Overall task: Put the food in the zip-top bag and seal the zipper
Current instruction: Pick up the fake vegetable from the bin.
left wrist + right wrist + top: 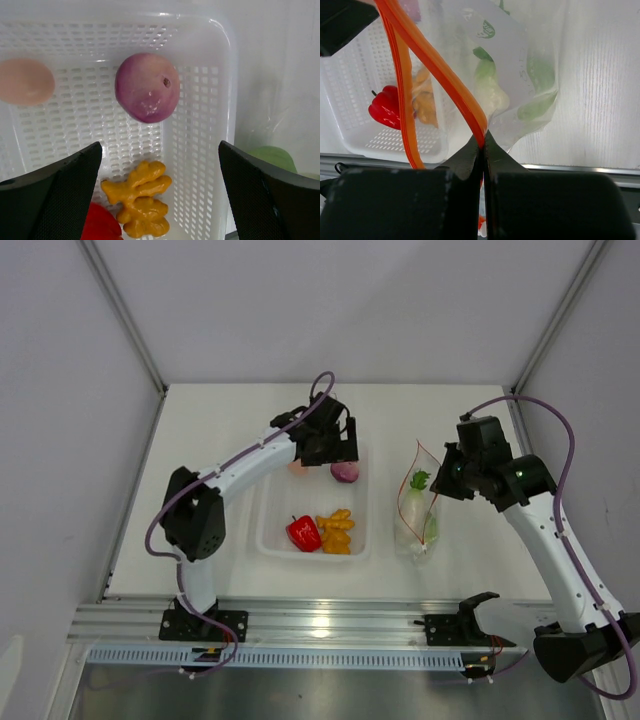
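My left gripper moves down into the basket (pixel 200 125) next, fingers astride the purple onion (pixel 147 88), which lies below, clear of the other pieces, leaving both fingers room.
The zip-top bag (pixel 415 522) hangs open at the right of the basket, and my right gripper (pixel 483 142) is shut on its orange-red zipper (pixel 435 65). A white radish (pixel 490 95) and green cabbage (pixel 540 85) lie inside the bag. My left gripper (pixel 159 150) is open over the far end of the white basket (pixel 200 125), holding nothing. Below it lie the purple onion (pixel 147 87), the pink round piece (pixel 25 81), the orange-yellow lumpy piece (pixel 140 202) and the red bell pepper (pixel 100 225).
The perforated white basket (pixel 365 530) sits mid-table between the arms, its right wall close to the bag. A metal rail (pixel 320 625) runs along the near edge. Grey walls close in the table on both sides.
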Controlling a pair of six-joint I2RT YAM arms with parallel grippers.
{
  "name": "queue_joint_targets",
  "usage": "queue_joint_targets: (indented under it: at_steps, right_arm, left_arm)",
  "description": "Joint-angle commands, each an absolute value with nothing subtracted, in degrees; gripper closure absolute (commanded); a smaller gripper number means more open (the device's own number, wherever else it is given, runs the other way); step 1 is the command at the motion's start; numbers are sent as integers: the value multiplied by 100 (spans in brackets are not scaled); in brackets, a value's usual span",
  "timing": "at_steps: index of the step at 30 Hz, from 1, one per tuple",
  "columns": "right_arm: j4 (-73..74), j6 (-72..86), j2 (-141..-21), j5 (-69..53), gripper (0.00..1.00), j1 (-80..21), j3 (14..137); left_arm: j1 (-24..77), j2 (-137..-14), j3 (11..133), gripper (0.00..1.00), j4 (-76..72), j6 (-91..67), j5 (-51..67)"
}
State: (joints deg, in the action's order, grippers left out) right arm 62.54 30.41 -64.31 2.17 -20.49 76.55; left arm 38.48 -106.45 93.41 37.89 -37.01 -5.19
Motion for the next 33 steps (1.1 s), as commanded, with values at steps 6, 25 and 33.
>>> queue_joint_targets:
  at_steps: [6, 25, 33]
  right_arm:
    - [6100, 2997, -6539, 369, 100, -2092, 7629]
    - [5968, 2883, -6688, 369, 100, -2083, 7559]
    - [5985, 2874, -6741, 352, 100, -2083, 7673]
  left_arm:
    - [3463, -11548, 10371, 0, 4079, -4613, -150]
    - [3349, -12313, 10538, 1, 4210, -5616, 439]
    - [3349, -12384, 10283, 1, 4263, -5704, 396]
